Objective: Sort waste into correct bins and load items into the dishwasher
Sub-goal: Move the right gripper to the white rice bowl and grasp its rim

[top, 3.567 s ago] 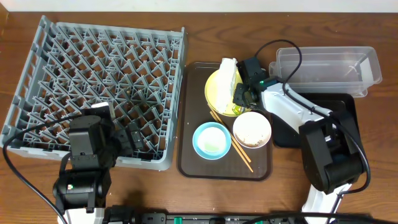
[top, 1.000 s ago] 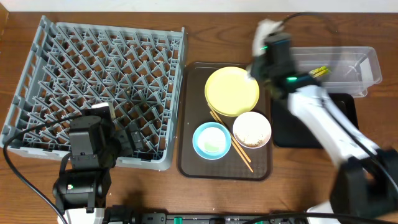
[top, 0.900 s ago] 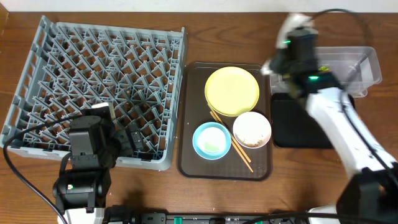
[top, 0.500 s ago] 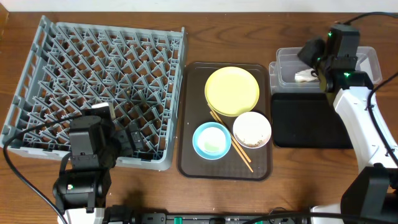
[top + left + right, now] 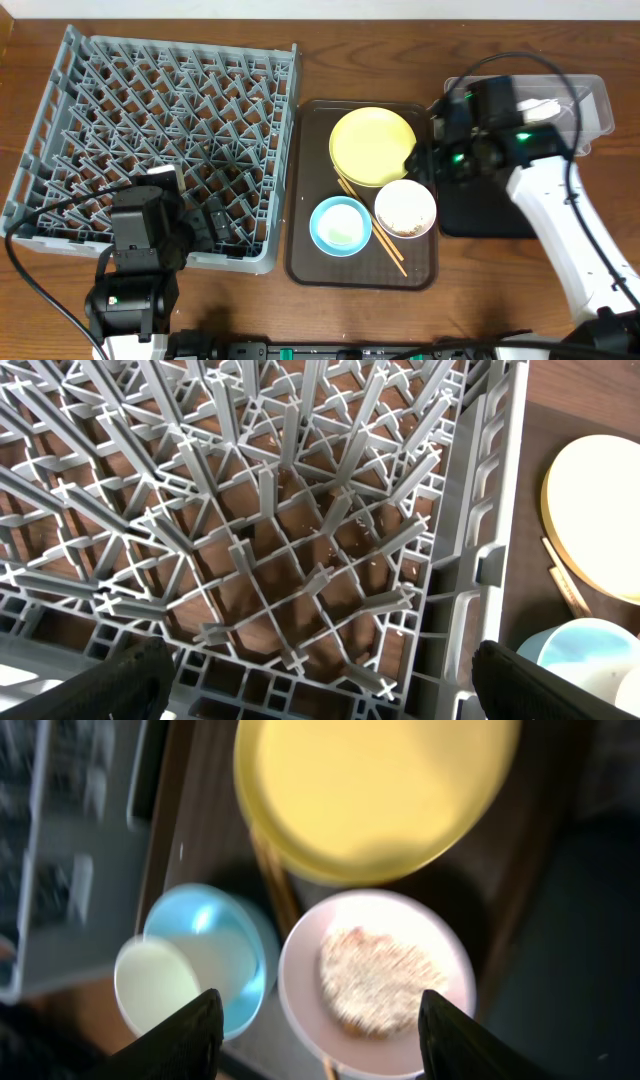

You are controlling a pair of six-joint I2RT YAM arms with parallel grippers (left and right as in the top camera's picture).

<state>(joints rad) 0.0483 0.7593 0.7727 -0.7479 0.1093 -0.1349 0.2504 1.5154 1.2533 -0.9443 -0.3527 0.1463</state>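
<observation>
The white bowl still has rice scraps in it, so my right gripper should go down and over toward the white bowl's rim [image 5: 379, 216] beside the chopsticks.
The yellow plate [image 5: 372, 147], the light blue bowl [image 5: 340, 225] and the white bowl [image 5: 405, 207] holding rice scraps [image 5: 404, 210] sit on the brown tray [image 5: 310, 200]. My right gripper [image 5: 422, 163] is open and empty above the plate's right edge and the white bowl. In the right wrist view [image 5: 318, 1040] it hovers over the white bowl [image 5: 375, 985], with the plate [image 5: 375, 790] beyond and a small white cup [image 5: 158, 985] in the blue bowl [image 5: 225, 945]. The napkin [image 5: 540, 103] lies in the clear tub [image 5: 590, 100]. The wrapper is hidden. My left gripper [image 5: 320, 685] is open over the grey rack [image 5: 300, 510].
The black tray [image 5: 495, 205] lies under my right arm, in front of the clear tub. Wooden chopsticks [image 5: 385, 245] lie on the brown tray between the bowls. The rack [image 5: 150, 120] fills the table's left side, with my left arm [image 5: 150, 235] at its front edge.
My right gripper lifted the napkin off the yellow plate, carried it right to the clear tub, let it go, and has swung back left over the white bowl. The left arm has not moved.
</observation>
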